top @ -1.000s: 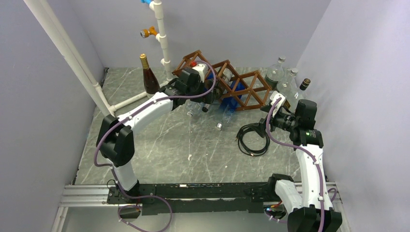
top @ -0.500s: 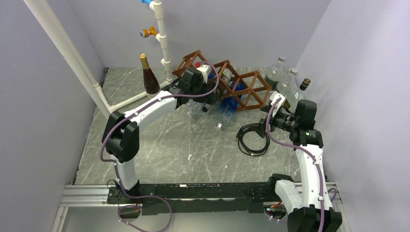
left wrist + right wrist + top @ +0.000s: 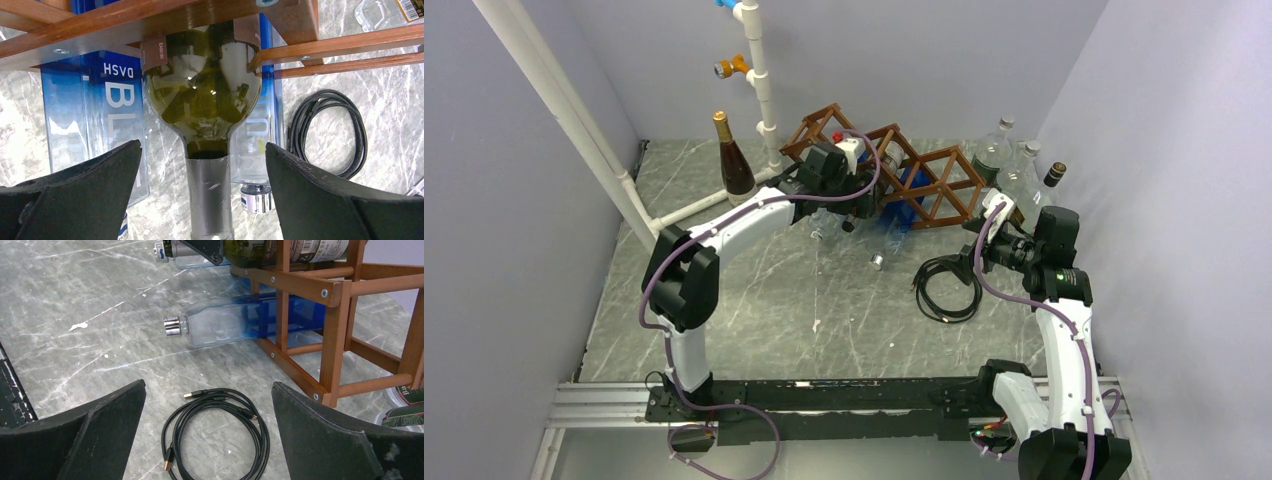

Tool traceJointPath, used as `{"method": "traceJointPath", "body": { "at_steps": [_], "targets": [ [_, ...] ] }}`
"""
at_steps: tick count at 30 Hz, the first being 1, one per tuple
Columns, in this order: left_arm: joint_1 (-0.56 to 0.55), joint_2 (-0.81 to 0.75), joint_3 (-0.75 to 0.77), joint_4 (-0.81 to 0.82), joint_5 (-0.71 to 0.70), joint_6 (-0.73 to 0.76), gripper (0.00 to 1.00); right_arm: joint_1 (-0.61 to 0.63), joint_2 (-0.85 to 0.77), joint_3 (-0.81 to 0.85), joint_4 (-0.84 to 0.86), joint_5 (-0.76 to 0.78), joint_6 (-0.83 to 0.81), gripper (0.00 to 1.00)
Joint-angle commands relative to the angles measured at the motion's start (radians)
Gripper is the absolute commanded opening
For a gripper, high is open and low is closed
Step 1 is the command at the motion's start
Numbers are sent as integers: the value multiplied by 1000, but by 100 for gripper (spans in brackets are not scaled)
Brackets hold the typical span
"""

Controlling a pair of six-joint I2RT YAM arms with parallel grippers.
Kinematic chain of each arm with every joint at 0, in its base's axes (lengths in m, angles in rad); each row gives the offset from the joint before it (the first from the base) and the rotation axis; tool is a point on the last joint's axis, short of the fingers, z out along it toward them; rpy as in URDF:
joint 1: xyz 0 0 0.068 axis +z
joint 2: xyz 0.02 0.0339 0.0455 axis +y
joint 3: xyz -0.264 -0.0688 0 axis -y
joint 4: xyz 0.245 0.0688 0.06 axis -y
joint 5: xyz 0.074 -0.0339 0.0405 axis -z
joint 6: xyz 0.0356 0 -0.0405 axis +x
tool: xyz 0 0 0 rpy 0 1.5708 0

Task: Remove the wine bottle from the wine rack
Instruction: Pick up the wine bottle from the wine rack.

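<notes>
My left gripper needs to go down around the bottle's neck next, beside the bottle's shoulder, and close, because there are gaps between my open fingers and the neck.
The brown wooden wine rack (image 3: 929,180) stands at the back of the table. A dark green wine bottle (image 3: 202,95) lies in one of its cells, its grey-foiled neck (image 3: 210,195) sticking out toward the camera. My left gripper (image 3: 202,144) is open, one finger on each side of that neck with clear gaps and no contact. In the top view the left gripper (image 3: 836,203) is right at the rack's front. My right gripper (image 3: 208,384) is open over a coiled black cable (image 3: 220,435), with nothing between its fingers.
Blue-tinted clear bottles (image 3: 117,120) (image 3: 240,322) lie in the rack's lower cells, their caps pointing out. A brown bottle (image 3: 732,160) stands by the white pipe frame (image 3: 759,80). Several glass bottles (image 3: 1009,165) stand at the back right. Walls close in both sides.
My left arm has moved a little right and down, keeping its gripper at the bottle's neck. The right arm has not moved.
</notes>
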Motion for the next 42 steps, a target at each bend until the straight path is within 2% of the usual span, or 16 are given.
{"method": "traceJointPath", "body": {
  "at_steps": [1,22,35,42],
  "targets": [
    [3,16,56,40,33,3,99,-3,-16,-2,32,-1,-4,100],
    [11,82,91,47,72,-12,94,-3,-19,-2,30,0,-6,100],
    [13,120,109,48,90,-17,86,-3,-18,-2,30,3,-10,100],
    [13,131,112,52,103,-20,79,-3,-19,-3,30,5,-10,100]
  ]
}}
